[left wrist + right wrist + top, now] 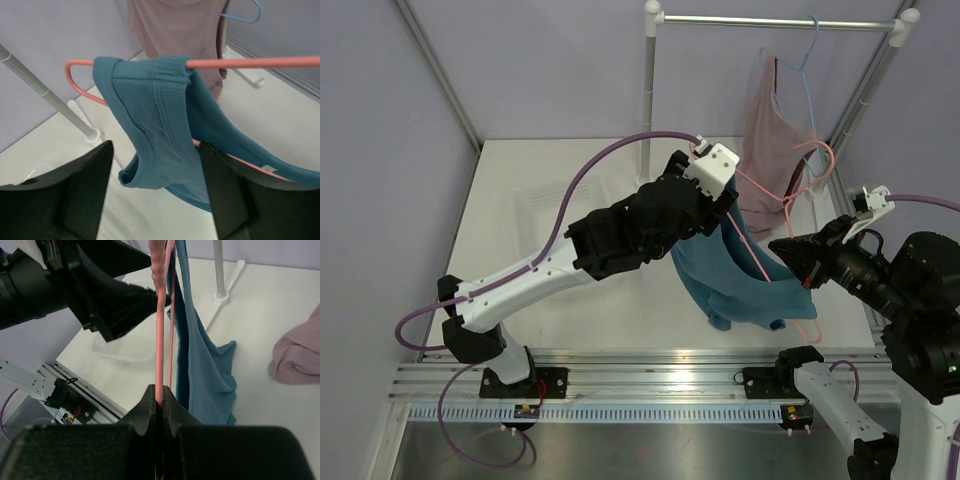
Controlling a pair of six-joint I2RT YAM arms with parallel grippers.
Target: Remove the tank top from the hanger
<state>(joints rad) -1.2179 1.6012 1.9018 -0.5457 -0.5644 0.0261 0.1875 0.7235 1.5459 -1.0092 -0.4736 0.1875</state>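
I should release the salmon hanger's hook farther outward, over the clothes rail's top bar point(769, 22), with my right gripper.
The teal tank top point(740, 285) hangs from the salmon hanger point(763, 191), held in the air above the table. My right gripper point(785, 252) is shut on the hanger's thin bar point(160, 340), with the top point(200, 365) draped just left of it. My left gripper point(725, 215) is open at the hanger's upper end. In the left wrist view, a shoulder strap point(150, 115) is looped over the salmon bar point(250, 62) and hangs between the spread fingers point(85, 190) of the left gripper point(157, 185), without being pinched.
A dusty-pink top point(775, 130) hangs on a pale blue hanger point(807, 80) from the clothes rail point(770, 20) at the back right. Rail posts stand behind it. A white perforated tray point(545, 200) lies on the table point(520, 290) at left.
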